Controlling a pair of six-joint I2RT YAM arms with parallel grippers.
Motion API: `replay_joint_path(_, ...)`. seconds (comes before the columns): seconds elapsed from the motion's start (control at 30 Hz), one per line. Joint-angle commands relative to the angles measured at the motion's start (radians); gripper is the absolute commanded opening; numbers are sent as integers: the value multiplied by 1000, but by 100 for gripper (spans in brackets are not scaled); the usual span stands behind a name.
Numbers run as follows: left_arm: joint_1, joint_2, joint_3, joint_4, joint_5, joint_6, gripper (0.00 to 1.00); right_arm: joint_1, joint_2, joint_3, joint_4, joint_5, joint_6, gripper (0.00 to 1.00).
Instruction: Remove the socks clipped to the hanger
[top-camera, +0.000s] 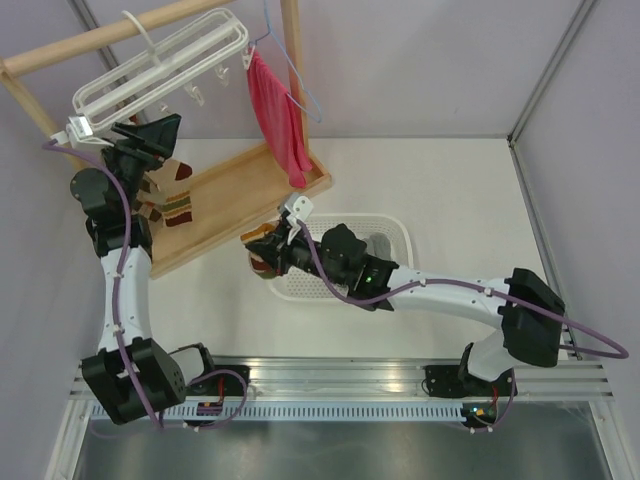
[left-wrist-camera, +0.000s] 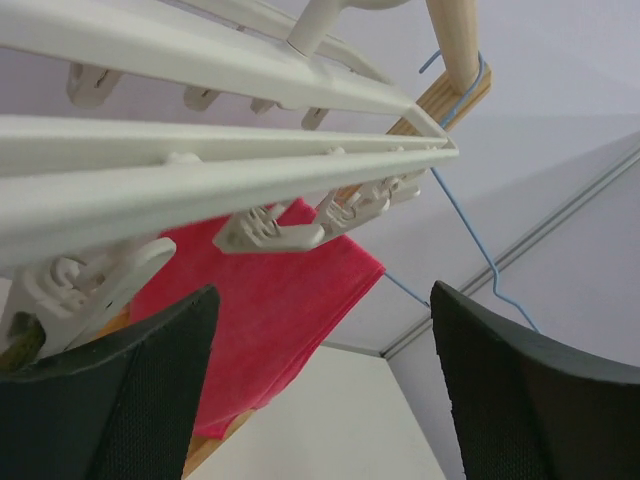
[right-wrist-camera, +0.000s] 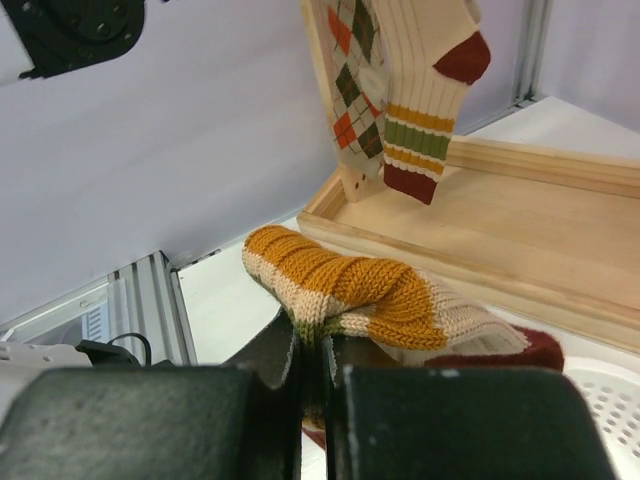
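The robot's right gripper will next swing to the right in the top view over the white mesh basket, with its fingers tipping down, to let go of the sock, which is still beyond the basket's rim.
The white hanger (top-camera: 160, 65) hangs from a wooden rod at the back left. Its bars (left-wrist-camera: 200, 150) and small clips fill the upper part of the left wrist view. Two socks (top-camera: 170, 200) dangle under its left end; the right wrist view shows an argyle one and a striped one (right-wrist-camera: 400, 90). My left gripper (top-camera: 150, 135) is up beside the hanger's left end, open (left-wrist-camera: 325, 290), with nothing between its fingers. My right gripper (top-camera: 262, 250) hovers at the left rim of the basket, shut (right-wrist-camera: 325, 350) on a mustard-and-cream striped sock (right-wrist-camera: 350, 290).
A red cloth (top-camera: 278, 115) hangs on a thin blue wire hanger (top-camera: 295, 75) right of the white frame. The rack's wooden base tray (top-camera: 240, 190) lies below. A white mesh basket (top-camera: 390, 235) sits under my right arm.
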Motion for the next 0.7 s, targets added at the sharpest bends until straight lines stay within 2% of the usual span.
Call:
replay_joint_path(0.0,-3,-100,-39,-57,-12,91,91,4,-93,-25,-25,66,-25,1)
replay_joint_path(0.2,-15,-305,-183,-264,-87,229,92,3,-207,-100,-175,204,-48,1)
replay_joint_path(0.27,-27,-365,-225,-361,-127,309,92,-2,-241,-123,-213,258,-66,1)
replay_joint_path(0.33,-55,-460,-249,-420,-178,419,97,-23,-294,-161,-269,324,-66,1)
replay_joint_path(0.4,-118,-494,-248,-529,-219,496,97,-63,-349,-201,-316,332,-39,1)
replay_joint_path(0.53,-239,-537,-213,-667,-366,672,98,-224,-423,-264,-359,281,20,1)
replay_joint_path(0.63,-327,-551,-188,-744,-490,774,98,-264,-443,-275,-398,275,23,1)
replay_joint_path(0.67,-398,-557,-185,-765,-521,794,98,-282,-440,-276,-405,273,23,1)
